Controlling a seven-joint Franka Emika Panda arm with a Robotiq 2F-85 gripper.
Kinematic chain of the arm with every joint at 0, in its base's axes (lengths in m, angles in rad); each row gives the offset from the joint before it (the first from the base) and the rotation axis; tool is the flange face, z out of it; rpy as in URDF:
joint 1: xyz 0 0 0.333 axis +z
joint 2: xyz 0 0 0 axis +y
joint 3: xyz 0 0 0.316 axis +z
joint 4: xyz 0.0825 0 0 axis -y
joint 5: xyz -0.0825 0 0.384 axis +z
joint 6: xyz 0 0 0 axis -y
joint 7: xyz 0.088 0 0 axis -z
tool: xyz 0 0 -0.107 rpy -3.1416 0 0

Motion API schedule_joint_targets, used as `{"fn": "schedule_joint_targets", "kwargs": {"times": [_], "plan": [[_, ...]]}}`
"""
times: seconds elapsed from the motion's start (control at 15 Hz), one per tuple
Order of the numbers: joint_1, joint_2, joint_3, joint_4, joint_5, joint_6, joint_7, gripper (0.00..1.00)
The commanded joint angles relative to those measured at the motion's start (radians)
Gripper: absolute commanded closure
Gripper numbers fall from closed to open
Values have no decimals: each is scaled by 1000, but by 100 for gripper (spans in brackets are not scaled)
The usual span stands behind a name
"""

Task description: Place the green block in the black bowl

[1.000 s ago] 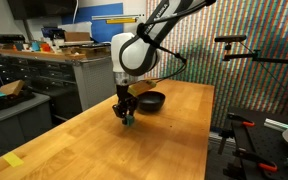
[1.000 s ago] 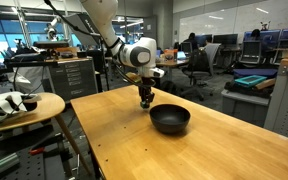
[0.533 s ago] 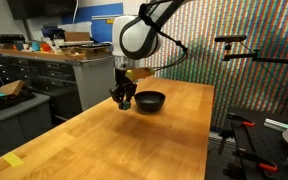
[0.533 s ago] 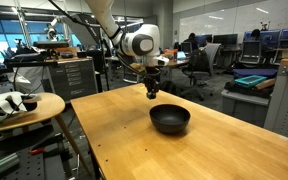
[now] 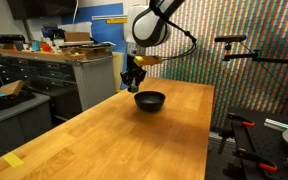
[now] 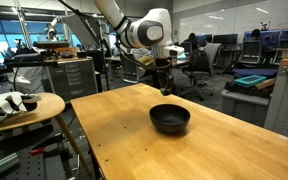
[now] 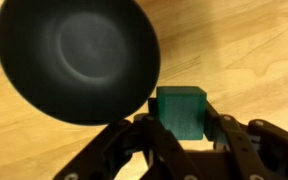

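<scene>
My gripper moves to the left in the wrist view next, over the black bowl's hollow (image 7: 84, 48). Then it lowers and releases, since the block (image 7: 181, 110) hangs outside the bowl's rim.
My gripper (image 7: 181, 125) is shut on the green block (image 7: 181, 110), a small dark green cube held between the two fingers. The black bowl (image 7: 74, 55) is glossy and round and fills the upper left of the wrist view, just beside the block. In both exterior views the gripper (image 5: 135, 84) (image 6: 166, 88) hangs in the air a little above and behind the bowl (image 5: 150, 100) (image 6: 170, 118), which rests on the wooden table (image 5: 134, 135). The block is small but can be seen between the fingertips in both exterior views.
The wooden table (image 6: 144, 145) is wide, with edges near the bowl's far side. A round side table (image 6: 24, 105) with white items stands beside it. Cabinets and a counter (image 5: 44, 70) stand behind the table.
The gripper has risen from the table surface with the green block and moved toward the bowl, now hanging higher and closer to it.
</scene>
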Motion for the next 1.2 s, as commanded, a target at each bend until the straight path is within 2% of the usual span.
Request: {"fn": "schedule_joint_targets", "kwargs": {"times": [0.0, 0.4, 1.0, 1.13], "plan": [[-32, -54, -19, -65, -12, 31, 42, 82], [-76, 4, -11, -53, 7, 6, 38, 82], [-74, 139, -14, 6, 10, -10, 48, 82], [-74, 144, -16, 5, 13, -13, 51, 32]]}}
